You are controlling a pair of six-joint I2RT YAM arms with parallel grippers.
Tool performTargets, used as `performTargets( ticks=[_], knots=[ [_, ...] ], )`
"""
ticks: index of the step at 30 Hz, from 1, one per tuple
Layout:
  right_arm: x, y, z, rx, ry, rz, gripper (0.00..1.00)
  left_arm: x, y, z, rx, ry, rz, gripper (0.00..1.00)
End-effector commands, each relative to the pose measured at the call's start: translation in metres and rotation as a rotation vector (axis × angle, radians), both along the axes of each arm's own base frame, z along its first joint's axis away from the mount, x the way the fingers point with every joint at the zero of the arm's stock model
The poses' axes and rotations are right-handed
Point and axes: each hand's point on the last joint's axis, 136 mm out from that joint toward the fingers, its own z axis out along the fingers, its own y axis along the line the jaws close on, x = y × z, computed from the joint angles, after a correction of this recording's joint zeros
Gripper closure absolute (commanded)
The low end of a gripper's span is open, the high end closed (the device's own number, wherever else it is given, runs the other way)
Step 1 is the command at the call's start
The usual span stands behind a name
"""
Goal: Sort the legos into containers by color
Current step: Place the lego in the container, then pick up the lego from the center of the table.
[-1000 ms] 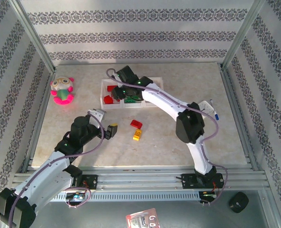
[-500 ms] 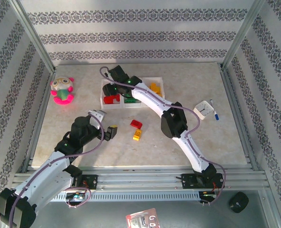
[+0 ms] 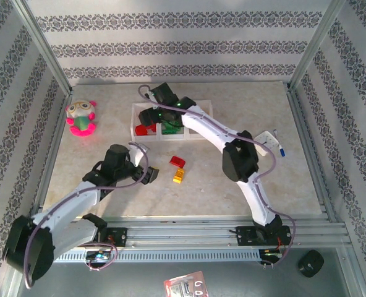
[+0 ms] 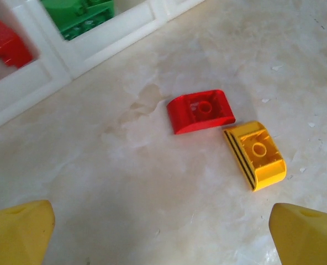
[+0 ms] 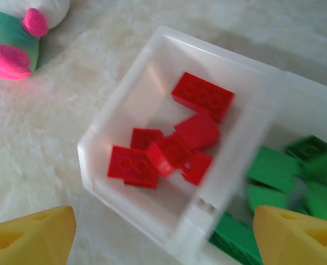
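Observation:
The left gripper moves outward and down onto the red lego below and outward of it next, turning because the lego sits crosswise to its fingers.
Two loose legos lie mid-table: a red one and a yellow one side by side. My left gripper hovers just left of them, open and empty, with both bricks ahead of its yellow fingertips. The white tray of containers sits at the back. Its left compartment holds several red legos, the middle one green legos. My right gripper hangs open over the red compartment, nothing between its fingers. The right arm hides the third compartment.
A pink-and-green plush toy lies left of the tray. A small white object with a blue pen sits at the right, partly behind the right arm. Metal rails border the table at the left, right and front.
My right gripper has opened above the red compartment after swinging left over the tray. The left arm has reached forward and lowered toward the two loose bricks.

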Motion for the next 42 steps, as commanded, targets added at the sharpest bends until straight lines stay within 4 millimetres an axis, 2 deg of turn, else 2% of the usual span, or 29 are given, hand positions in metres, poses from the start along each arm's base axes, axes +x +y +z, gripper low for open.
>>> performTargets(
  ticks=[1, 5, 11, 18, 24, 30, 35, 42],
  knots=[
    [-0.006, -0.037, 0.040, 0.060, -0.078, -0.037, 0.15, 0.012, -0.022, 0.013, 0.018, -0.044, -0.147, 0.01],
    [-0.028, -0.087, 0.032, 0.031, -0.056, -0.096, 0.15, 0.023, -0.039, 0.008, 0.115, -0.027, -0.308, 0.00],
    [-0.053, -0.149, 0.024, 0.028, -0.022, -0.217, 0.14, 0.025, -0.055, -0.011, 0.336, -0.045, -0.626, 0.06],
    [-0.073, -0.203, 0.014, 0.076, 0.007, -0.338, 0.14, 0.039, -0.072, -0.030, 0.440, -0.029, -0.766, 0.10],
    [-0.079, -0.225, 0.008, 0.102, 0.027, -0.359, 0.14, 0.051, -0.083, -0.048, 0.457, 0.008, -0.810, 0.17],
    [-0.077, -0.236, 0.011, 0.103, 0.022, -0.354, 0.13, 0.058, -0.084, -0.076, 0.514, 0.040, -0.843, 0.20],
    [-0.079, -0.243, 0.011, 0.114, 0.024, -0.356, 0.13, 0.061, -0.090, -0.084, 0.514, 0.040, -0.844, 0.25],
    [-0.080, -0.250, 0.007, 0.118, 0.029, -0.369, 0.13, 0.052, -0.097, -0.093, 0.518, 0.072, -0.841, 0.42]
  ],
)
